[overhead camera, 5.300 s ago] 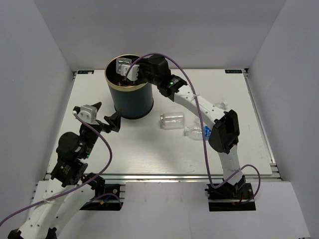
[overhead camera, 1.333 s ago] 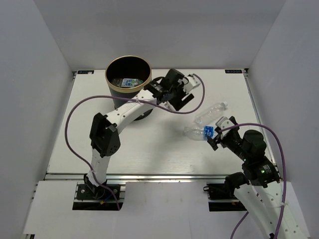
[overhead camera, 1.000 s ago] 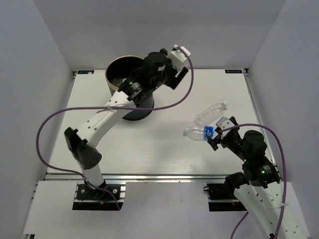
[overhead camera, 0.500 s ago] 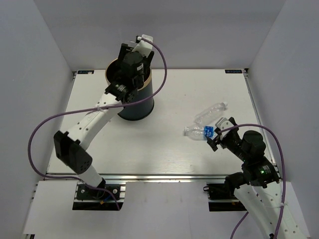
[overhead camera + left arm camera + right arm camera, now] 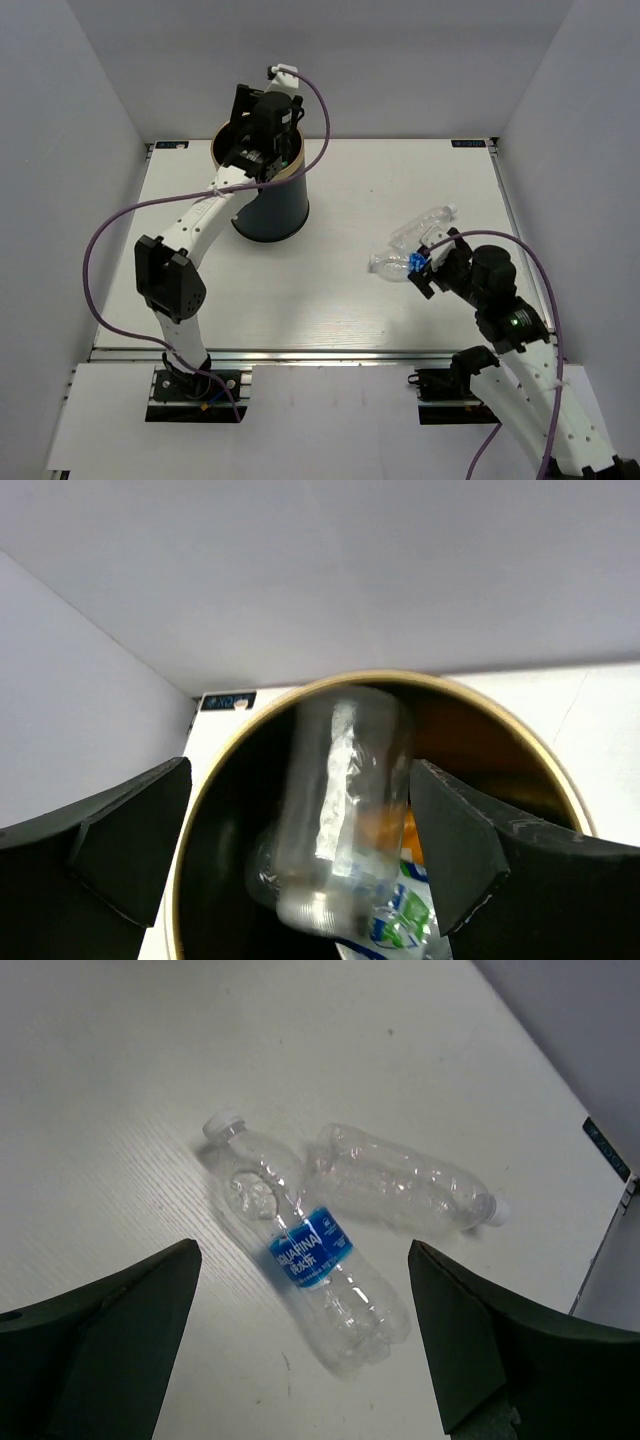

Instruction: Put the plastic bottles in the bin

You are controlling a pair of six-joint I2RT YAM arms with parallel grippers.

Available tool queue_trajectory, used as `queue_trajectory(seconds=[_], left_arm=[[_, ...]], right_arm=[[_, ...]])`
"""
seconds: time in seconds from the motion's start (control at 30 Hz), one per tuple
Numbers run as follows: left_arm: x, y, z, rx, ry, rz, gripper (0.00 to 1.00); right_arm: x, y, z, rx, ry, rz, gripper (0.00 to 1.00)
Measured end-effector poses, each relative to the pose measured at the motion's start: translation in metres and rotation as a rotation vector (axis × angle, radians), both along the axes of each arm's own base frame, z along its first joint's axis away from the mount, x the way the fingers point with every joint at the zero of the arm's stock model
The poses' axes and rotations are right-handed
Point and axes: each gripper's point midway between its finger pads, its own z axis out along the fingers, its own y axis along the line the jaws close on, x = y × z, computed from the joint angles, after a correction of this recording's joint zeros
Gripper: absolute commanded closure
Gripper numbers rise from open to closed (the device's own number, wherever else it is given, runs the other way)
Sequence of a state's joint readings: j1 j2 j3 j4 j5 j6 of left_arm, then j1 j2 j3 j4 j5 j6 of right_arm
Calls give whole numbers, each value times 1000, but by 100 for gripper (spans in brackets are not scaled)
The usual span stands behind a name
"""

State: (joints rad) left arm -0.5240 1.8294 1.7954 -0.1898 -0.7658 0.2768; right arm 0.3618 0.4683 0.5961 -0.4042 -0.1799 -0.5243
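Note:
My right gripper is above the slanted blue-labelled bottle (image 5: 393,264), so it will next go down and turn until its fingers are on both sides of the bottle at the label.
My left gripper (image 5: 252,148) hangs over the mouth of the dark bin (image 5: 272,212), open (image 5: 300,770). A clear plastic bottle (image 5: 340,800), blurred, sits neck-down between the spread fingers and inside the gold rim (image 5: 400,677), with neither finger closed on it. Below it in the bin lie a bottle with a green and blue label (image 5: 405,920) and something orange (image 5: 388,830). On the table to the right lie a blue-labelled bottle (image 5: 310,1250) (image 5: 393,264) and a clear bottle (image 5: 400,1180) (image 5: 425,222). My right gripper (image 5: 421,268) hovers open over the blue-labelled one (image 5: 303,1270).
The bin stands at the table's back left, close to the rear wall. White walls close in the table on three sides. A metal rail (image 5: 320,353) runs along the near edge, and the right edge (image 5: 520,240) lies just past the two bottles.
My left arm swung from mid-table to above the bin, and its gripper opened and let go of the clear bottle. My right gripper moved from the bin to above the blue-labelled bottle.

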Motion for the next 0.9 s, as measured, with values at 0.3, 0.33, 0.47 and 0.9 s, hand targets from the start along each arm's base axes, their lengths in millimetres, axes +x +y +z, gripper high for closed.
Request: queue_trajectory(seconds=[0.3, 0.33, 0.47, 0.9], left_arm=[[-27, -36, 53, -171, -50, -220, 0], [-37, -43, 55, -204, -47, -275, 0], [-79, -65, 57, -294, -11, -459, 0], [-168, -71, -11, -372, 127, -696, 0]], right_arm=[[55, -8, -27, -214, 208, -31, 10], [62, -10, -28, -232, 227, -34, 10], [83, -13, -33, -283, 298, 1, 10], [52, -10, -115, -424, 551, 296, 10]])
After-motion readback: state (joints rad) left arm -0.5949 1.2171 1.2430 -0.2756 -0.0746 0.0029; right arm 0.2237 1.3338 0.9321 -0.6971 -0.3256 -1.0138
